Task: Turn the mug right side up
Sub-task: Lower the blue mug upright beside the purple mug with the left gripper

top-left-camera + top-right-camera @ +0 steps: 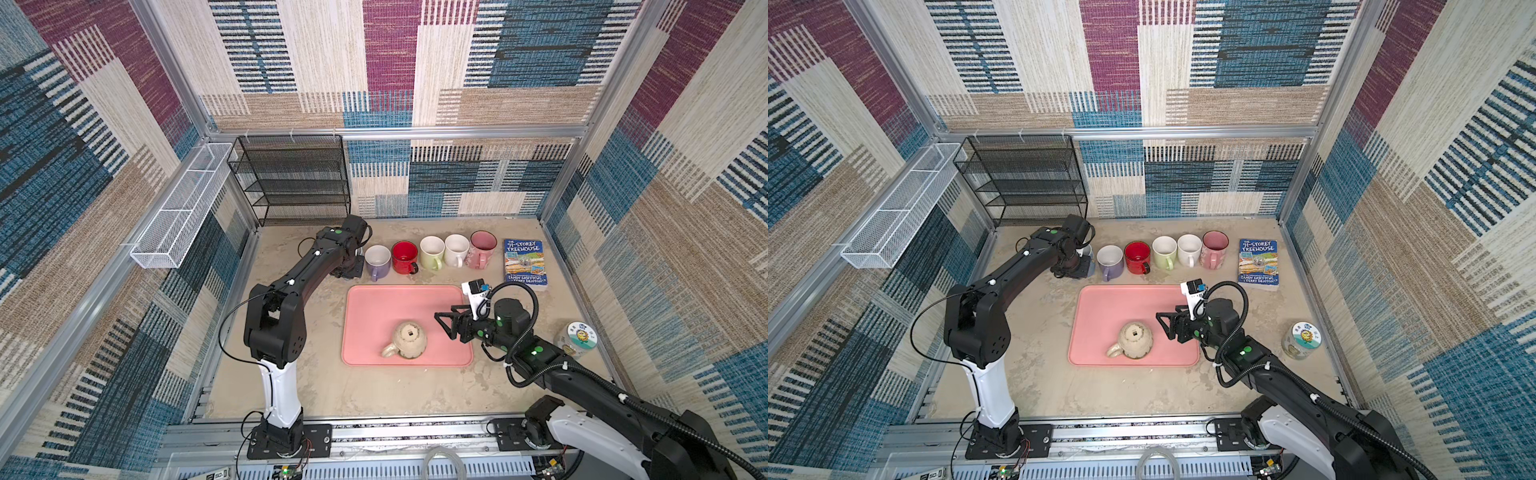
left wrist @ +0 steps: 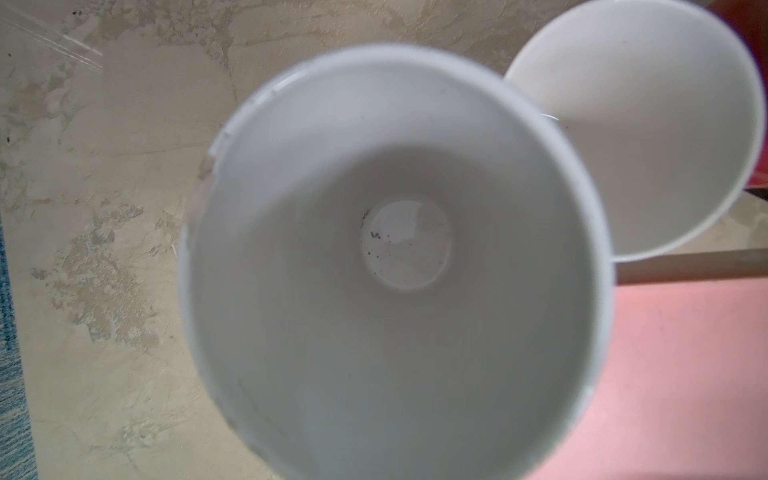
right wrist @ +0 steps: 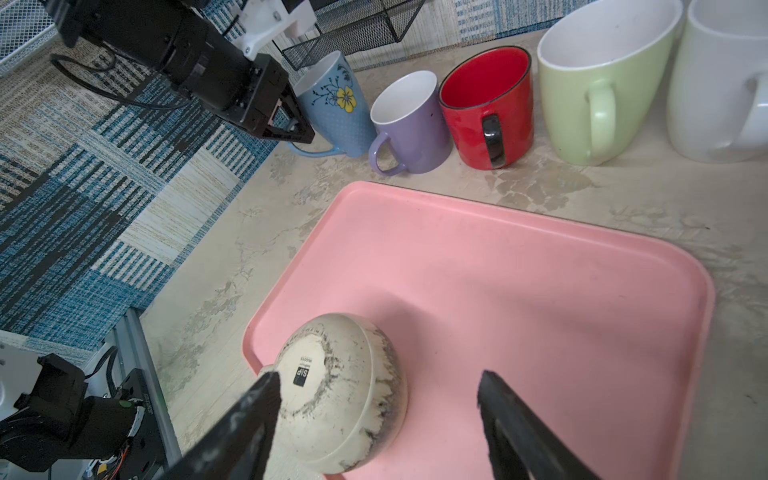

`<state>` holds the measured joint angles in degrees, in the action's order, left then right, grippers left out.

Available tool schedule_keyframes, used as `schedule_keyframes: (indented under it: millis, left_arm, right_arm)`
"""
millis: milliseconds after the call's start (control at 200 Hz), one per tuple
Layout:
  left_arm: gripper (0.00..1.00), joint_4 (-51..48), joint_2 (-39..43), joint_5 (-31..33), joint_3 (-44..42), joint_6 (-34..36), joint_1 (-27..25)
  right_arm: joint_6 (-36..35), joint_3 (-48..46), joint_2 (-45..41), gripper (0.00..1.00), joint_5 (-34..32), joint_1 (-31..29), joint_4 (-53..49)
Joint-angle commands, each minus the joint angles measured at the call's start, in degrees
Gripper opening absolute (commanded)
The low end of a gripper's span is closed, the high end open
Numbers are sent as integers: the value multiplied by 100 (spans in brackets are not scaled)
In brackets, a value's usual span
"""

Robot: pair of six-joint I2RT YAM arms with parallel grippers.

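Observation:
My left gripper lowers the blue flowered mug (image 3: 332, 112), still held higher than its neighbour, next and releases it on the tabletop below, beside the purple mug.
The mug (image 1: 409, 338) (image 1: 1134, 340) is cream with dark speckles. It stands upside down near the front edge of the pink tray (image 1: 395, 303) (image 1: 1121, 303), base up and handle to the left. My right gripper (image 1: 444, 326) (image 1: 1165, 326) hovers just right of it, open and empty. In the right wrist view the mug (image 3: 340, 390) shows between and beyond the spread fingers of that gripper (image 3: 378, 380). My left gripper (image 1: 347, 270) (image 3: 293, 129) is at the back left, fingers close together at the handle of a blue flowered mug (image 3: 332, 112) (image 2: 395, 249).
Upright mugs line the back of the table: purple (image 1: 377, 259), red (image 1: 404, 255), green (image 1: 431, 251), white (image 1: 456, 249), pink (image 1: 482, 247). A book (image 1: 524, 262) lies at the back right and a jar (image 1: 579, 338) stands right. A black mesh rack (image 1: 291, 178) fills the back left corner.

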<state>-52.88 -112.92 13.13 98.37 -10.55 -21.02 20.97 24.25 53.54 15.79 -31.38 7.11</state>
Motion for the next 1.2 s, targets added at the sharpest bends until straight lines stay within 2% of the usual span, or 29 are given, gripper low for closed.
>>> schedule_keyframes:
  millis: [0, 516, 901, 1192]
  left_arm:
    - [0, 164, -160, 47, 127, -87, 27]
    - [0, 178, -735, 2, 542, -135, 90]
    - [0, 227, -724, 2, 298, -259, 89]
    - [27, 270, -547, -95, -4, -438, 89]
  right_arm:
    - [41, -13, -40, 77, -106, 8, 185]
    - [17, -17, -54, 78, -164, 9, 141]
    - [10, -8, -48, 78, -167, 6, 116]
    - [-5, 5, -156, 78, -147, 13, 50]
